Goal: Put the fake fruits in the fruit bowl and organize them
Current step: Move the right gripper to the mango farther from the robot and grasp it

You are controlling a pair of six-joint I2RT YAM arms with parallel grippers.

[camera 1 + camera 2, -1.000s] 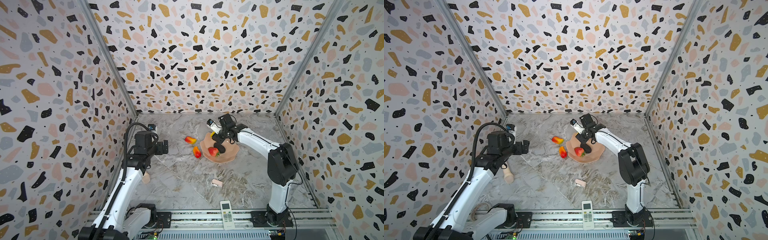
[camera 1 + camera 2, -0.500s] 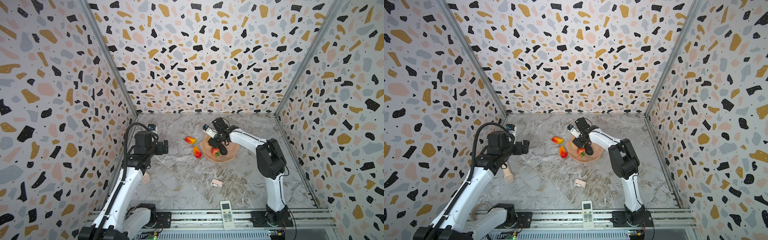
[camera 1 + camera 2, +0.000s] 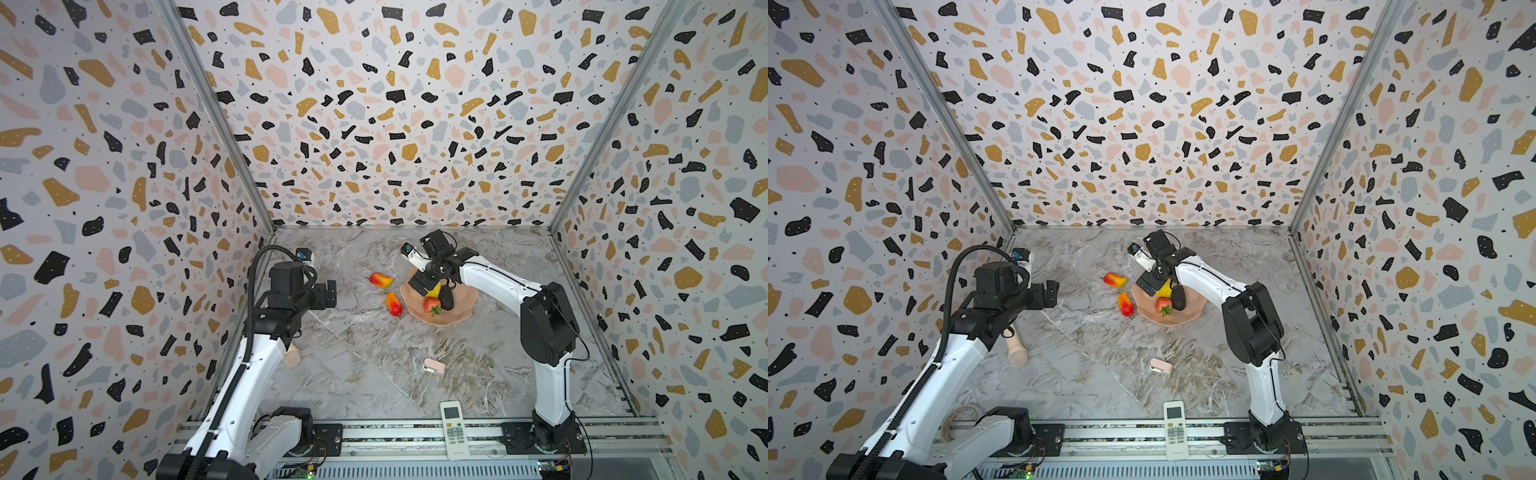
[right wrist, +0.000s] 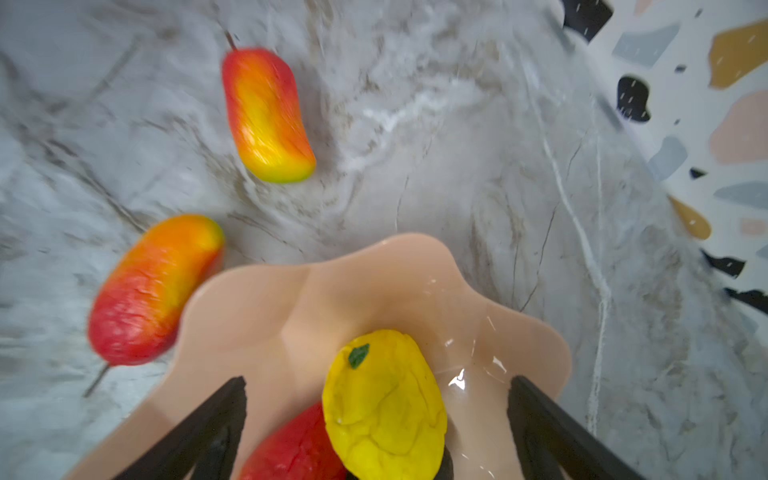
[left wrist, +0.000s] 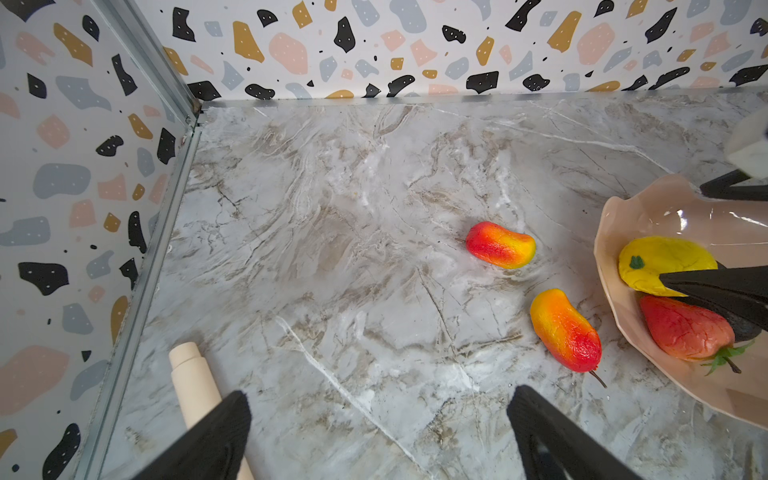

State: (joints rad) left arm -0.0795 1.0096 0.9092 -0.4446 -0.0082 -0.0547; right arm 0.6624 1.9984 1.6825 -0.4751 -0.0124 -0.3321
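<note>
My right gripper is open and next needs to move past the bowl's rim and down astride the far mango (image 3: 381, 280) (image 4: 269, 118), because that fruit is still on the tabletop.
The pale-pink fruit bowl (image 3: 465, 309) (image 3: 1192, 312) (image 5: 615, 224) (image 4: 257, 299) holds a bumpy yellow fruit (image 3: 434, 289) (image 3: 1165, 287) (image 5: 660, 262) (image 4: 382, 407), a strawberry (image 3: 431, 305) (image 3: 1163, 305) (image 5: 685, 332) (image 4: 299, 449) and a dark avocado (image 3: 446, 298) (image 3: 1178, 297). Two mangoes (image 3: 381, 280) (image 3: 394, 304) (image 5: 500, 245) (image 5: 565, 330) (image 4: 266, 116) (image 4: 153, 286) lie on the table just left of the bowl. My right gripper (image 3: 433, 283) (image 3: 1160, 282) (image 4: 376, 382) hangs open over the bowl, its fingers apart from the yellow fruit. Further left, above bare table, my left gripper (image 3: 328, 293) (image 5: 378, 399) is open and empty.
A pink-white clip gadget (image 3: 433, 365) lies nearer the front. A white remote (image 3: 454, 428) rests on the front rail. A pale wooden peg (image 3: 292, 356) (image 5: 193, 374) lies under the left arm by the left wall. Patterned walls close in three sides.
The right gripper has come down over the bowl's left part and its jaws have opened wide; the yellow fruit now lies free in the bowl. The left arm has not moved.
</note>
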